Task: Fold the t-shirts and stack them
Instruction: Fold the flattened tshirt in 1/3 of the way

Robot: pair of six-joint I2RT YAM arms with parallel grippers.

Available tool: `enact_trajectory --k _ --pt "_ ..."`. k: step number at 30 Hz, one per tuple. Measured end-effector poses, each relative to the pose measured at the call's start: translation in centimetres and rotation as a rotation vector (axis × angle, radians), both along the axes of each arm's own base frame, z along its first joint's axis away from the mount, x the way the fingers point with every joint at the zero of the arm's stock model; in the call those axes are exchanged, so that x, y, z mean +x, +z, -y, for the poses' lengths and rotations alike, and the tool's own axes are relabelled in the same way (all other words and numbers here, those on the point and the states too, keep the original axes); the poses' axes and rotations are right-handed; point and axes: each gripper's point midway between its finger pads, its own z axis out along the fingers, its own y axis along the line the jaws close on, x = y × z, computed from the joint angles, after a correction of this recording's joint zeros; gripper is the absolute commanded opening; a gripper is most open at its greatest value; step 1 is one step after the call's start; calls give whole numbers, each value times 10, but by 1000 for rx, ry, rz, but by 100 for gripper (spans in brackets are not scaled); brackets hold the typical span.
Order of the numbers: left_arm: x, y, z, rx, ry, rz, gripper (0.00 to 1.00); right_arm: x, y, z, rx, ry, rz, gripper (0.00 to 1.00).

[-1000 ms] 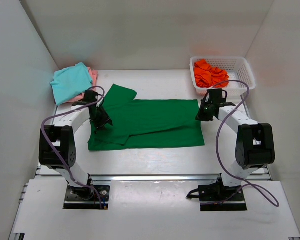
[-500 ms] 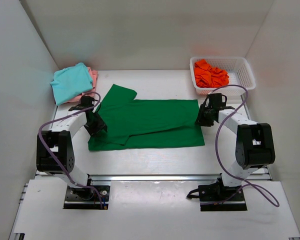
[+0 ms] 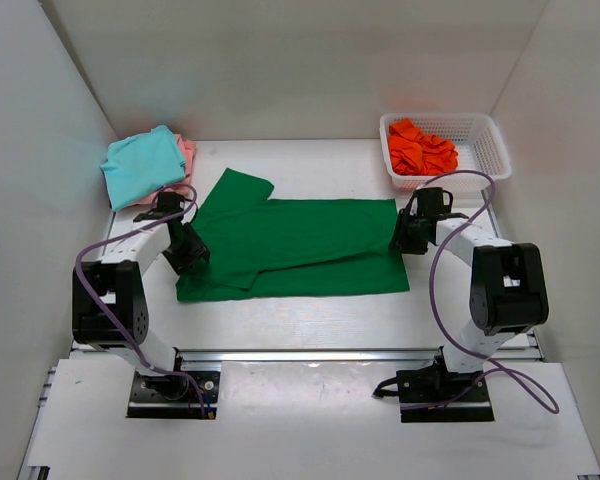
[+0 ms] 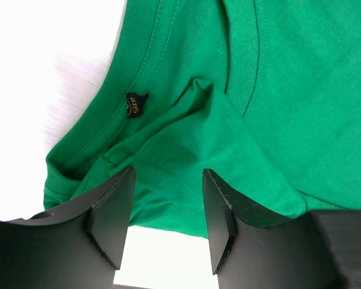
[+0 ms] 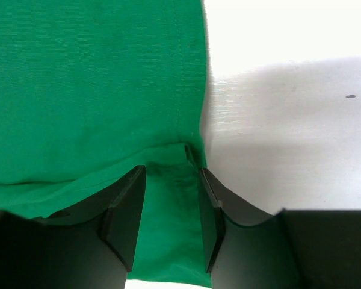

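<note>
I will keep my right gripper low in place and close it on the pinched fold of green hem (image 3: 392, 251) (image 5: 173, 159) next, because that fold is already between its open fingers.
A dark green t-shirt (image 3: 300, 245) lies half-folded in the middle of the table, its collar and size tag (image 4: 134, 104) toward the left. My left gripper (image 3: 187, 252) (image 4: 167, 211) hovers open over the shirt's left edge, with cloth and bare table showing between its fingers. At the shirt's right hem my right gripper (image 3: 404, 236) (image 5: 168, 211) stands open, and the hem (image 5: 168, 241) lies loose between its fingers. A teal t-shirt (image 3: 140, 165) rests folded on a pale pink one (image 3: 187, 148) at the back left. A crumpled orange t-shirt (image 3: 420, 148) sits in the basket.
The white mesh basket (image 3: 480, 125) stands at the back right corner. White walls close in the table on the left, back and right. Both arms' purple cables loop beside their bases.
My right gripper has opened and come down over the green shirt's hem. My left gripper has slid a little left toward the shirt's edge and opened slightly wider.
</note>
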Motion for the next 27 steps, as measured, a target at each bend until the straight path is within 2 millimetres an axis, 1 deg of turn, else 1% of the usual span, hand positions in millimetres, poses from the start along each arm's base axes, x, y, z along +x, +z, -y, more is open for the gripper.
enact_trajectory --k 2,4,6,7,8,10,11,16,22,26,27 --pt "2 0 0 2 1 -1 60 0 -3 1 -3 -2 -7 37" --pt "5 0 -3 2 9 2 60 0 -6 1 -5 -2 -14 29" --pt "7 1 -7 4 20 4 60 0 -9 1 -9 -2 -23 25" --pt "9 2 -9 6 25 6 60 0 -11 1 -9 -3 -28 18" --pt "9 2 -11 7 29 7 60 1 -11 2 -11 -2 -29 14" --pt "10 1 -15 14 39 7 60 3 -12 2 -12 -1 -28 2" --pt "9 1 -16 17 40 3 61 4 -11 1 -12 -1 -27 0" --pt "8 -6 -20 37 40 -19 62 6 -9 2 -7 -6 -21 0" --pt "10 -10 -20 36 39 -24 62 7 -8 3 -7 -10 -20 0" --pt "20 -9 -19 28 38 -7 57 7 -8 3 -6 -9 -20 0" --pt "23 -9 -18 24 37 0 55 7 -8 2 -6 -8 -20 0"
